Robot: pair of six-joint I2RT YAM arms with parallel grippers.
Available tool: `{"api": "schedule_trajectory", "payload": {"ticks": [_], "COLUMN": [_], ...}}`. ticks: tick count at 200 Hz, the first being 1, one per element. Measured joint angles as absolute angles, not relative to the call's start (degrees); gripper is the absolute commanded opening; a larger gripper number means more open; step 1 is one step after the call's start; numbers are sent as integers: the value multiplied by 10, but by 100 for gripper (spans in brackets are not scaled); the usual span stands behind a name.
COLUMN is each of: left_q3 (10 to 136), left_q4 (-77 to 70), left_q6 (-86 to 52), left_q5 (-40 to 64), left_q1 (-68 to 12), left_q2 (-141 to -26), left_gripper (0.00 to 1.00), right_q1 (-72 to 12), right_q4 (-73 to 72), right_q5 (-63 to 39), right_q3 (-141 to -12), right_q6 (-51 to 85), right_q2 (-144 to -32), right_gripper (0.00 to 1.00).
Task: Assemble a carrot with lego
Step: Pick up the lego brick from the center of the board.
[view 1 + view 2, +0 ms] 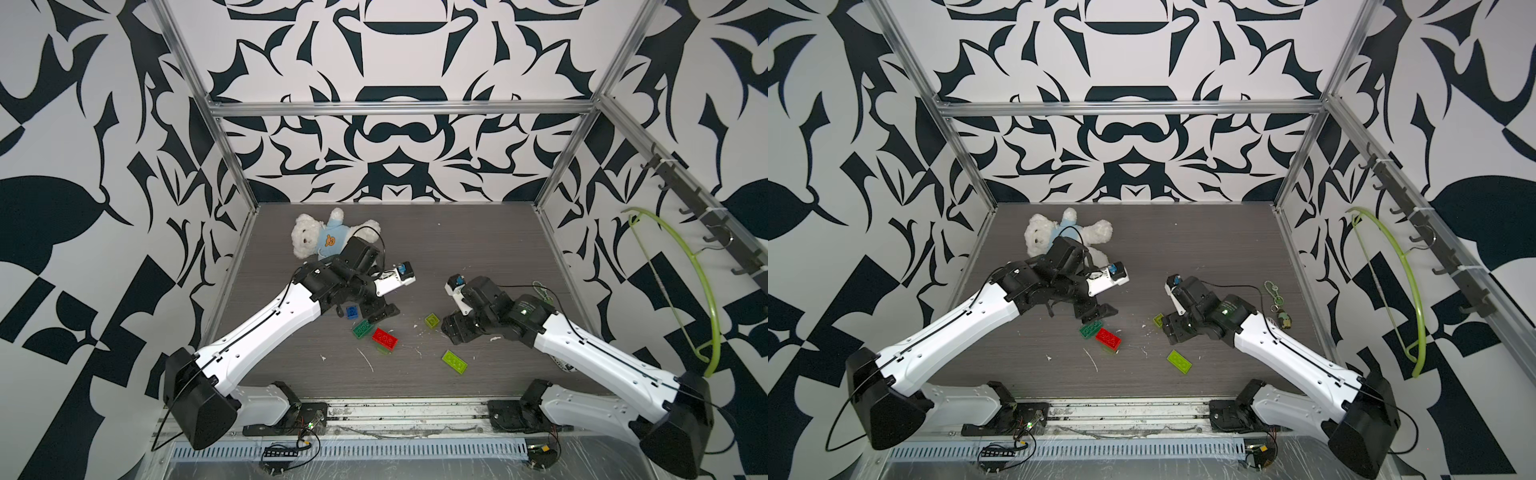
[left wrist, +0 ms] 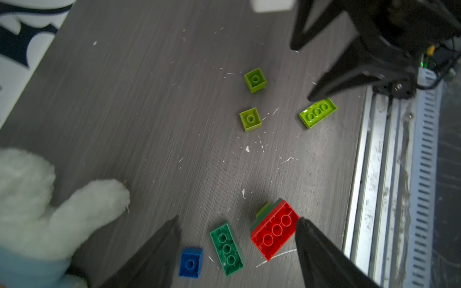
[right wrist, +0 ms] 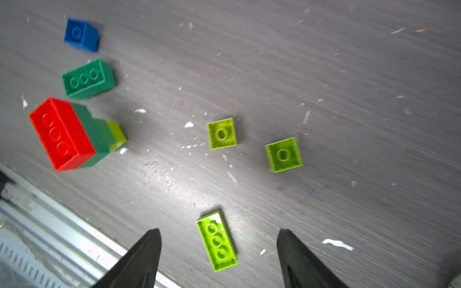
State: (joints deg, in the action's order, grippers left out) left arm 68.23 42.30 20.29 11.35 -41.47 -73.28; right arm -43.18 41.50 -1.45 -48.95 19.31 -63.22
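The loose dark green oblong brick (image 1: 362,328) (image 2: 227,249) lies below the robot's left gripper with room for a finger along each long side, so the gripper should turn and go down next, with its fingers on both sides of the brick.
A short joined stack (image 3: 62,134) with a red brick over dark green and lime ones lies on the table (image 1: 478,249). Close by are a loose dark green oblong brick (image 3: 87,78) and a blue square brick (image 3: 81,35). My left gripper (image 2: 238,219) hangs open above these three and holds nothing. A lime oblong brick (image 3: 216,241) lies hollow side up below my open right gripper (image 3: 219,230). Two lime square bricks (image 3: 221,133) (image 3: 283,154) lie a little beyond it. In a top view the stack (image 1: 384,337) sits just in front of my left gripper.
A white teddy bear (image 1: 316,237) lies at the back left, its paw (image 2: 99,199) near my left fingers. A striped keychain (image 1: 1279,307) rests by the right arm. A metal rail (image 1: 395,409) runs along the front edge. A lime hanger (image 1: 702,291) hangs on the right wall.
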Motion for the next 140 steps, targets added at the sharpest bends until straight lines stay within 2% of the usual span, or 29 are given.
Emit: {"api": "schedule_trajectory", "payload": {"ticks": [26, 54, 140], "left_q3": [637, 592, 575], "left_q4": [427, 472, 502], "left_q6": [48, -60, -146], "left_q5": [74, 26, 14], "left_q1": [-361, -333, -336], "left_q2": [-700, -707, -877], "left_gripper": [76, 75, 72], "right_q1": [-434, -434, -434], "right_q4": [385, 368, 334], "right_q5": [-17, -19, -38], "right_q3": [-491, -500, -516], "right_q6": [197, 193, 170], "right_q2": [-679, -704, -716], "right_gripper": [79, 79, 80]}}
